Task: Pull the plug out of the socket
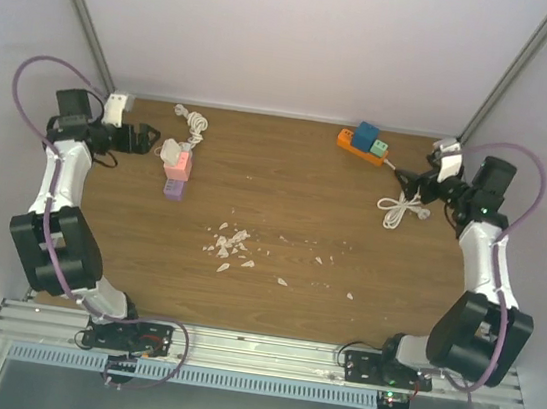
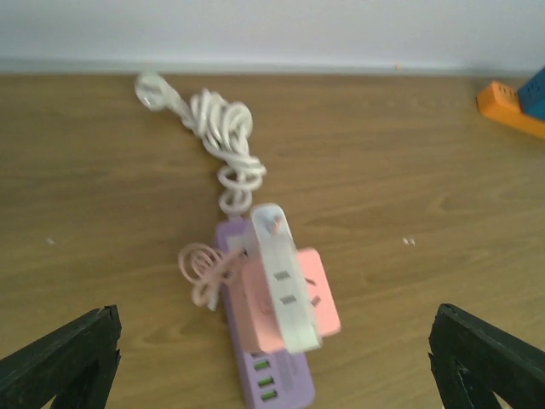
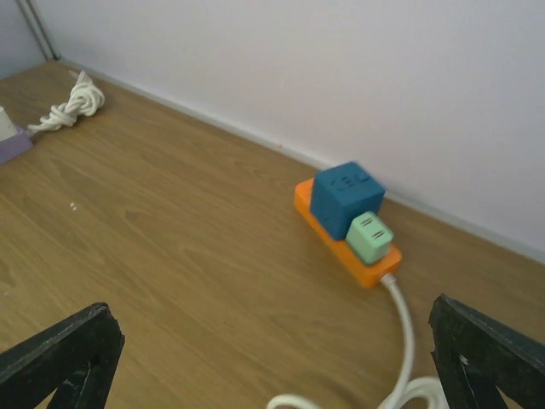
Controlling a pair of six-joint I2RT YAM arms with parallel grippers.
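I need to lower my left gripper back and to the right in the top view onto the purple power strip's near end (image 1: 174, 189) (image 2: 278, 383), because that is below it, closer to my base.
A purple power strip (image 1: 174, 187) lies at the left, with a pink adapter (image 2: 319, 298) and a white adapter (image 2: 281, 273) plugged on top of it. My left gripper (image 1: 149, 138) is open and empty, just left of it and apart from it. In the left wrist view the strip (image 2: 277, 379) lies between my spread fingers (image 2: 68, 358). An orange power strip (image 1: 360, 148) at the back right holds a blue cube adapter (image 3: 345, 198) and a green plug (image 3: 369, 236). My right gripper (image 1: 405, 179) is open and empty, to the right of and nearer than it.
A bundled white cord (image 1: 194, 121) runs back from the purple strip. The orange strip's white cord (image 1: 402, 209) coils beside my right gripper. White crumbs (image 1: 230, 242) lie scattered mid-table. A wall runs along the table's far edge.
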